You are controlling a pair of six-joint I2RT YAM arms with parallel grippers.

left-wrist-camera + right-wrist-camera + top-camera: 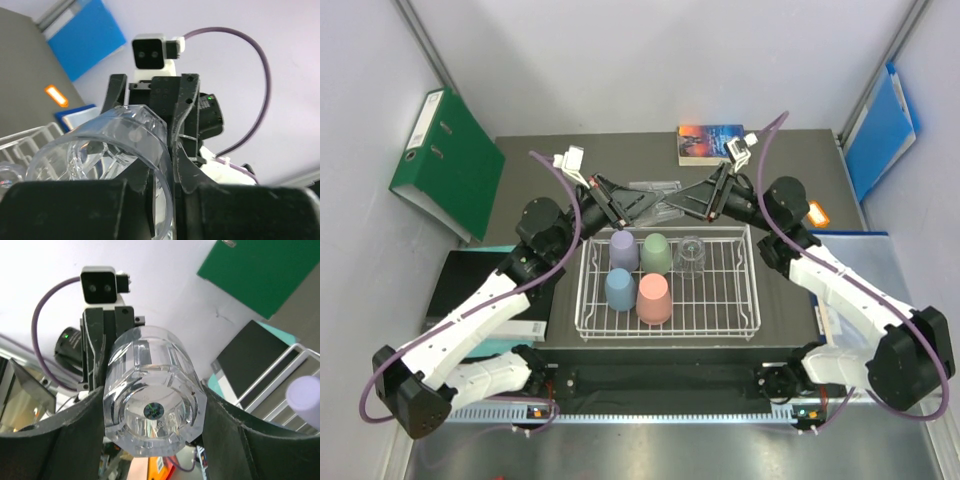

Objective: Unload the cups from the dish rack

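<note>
The cup's base still points sideways, so next the robot's left gripper needs to swing to the left in the top view and turn the base down to the tabletop beside the rack point(752, 290).
Above the back edge of the white wire dish rack point(752, 290), both arms meet on one clear glass cup point(150, 390). My right gripper point(152, 412) is shut across the cup's body, with its base facing the camera. My left gripper point(167, 170) pinches the cup's rim wall point(150, 130), one finger inside and one outside. In the top view the left gripper point(638, 207) and right gripper point(685, 205) face each other. Upside down in the rack stand a lavender cup point(624, 249), a green cup point(656, 253), another clear glass cup point(691, 253), a blue cup point(619, 288) and a pink cup point(654, 299).
A green binder point(445, 160) leans against the left wall and a blue folder point(880, 130) against the right. A book point(710, 143) lies at the table's back. A black and teal pad point(470, 280) sits left of the rack, and a small orange item point(817, 213) to its right.
</note>
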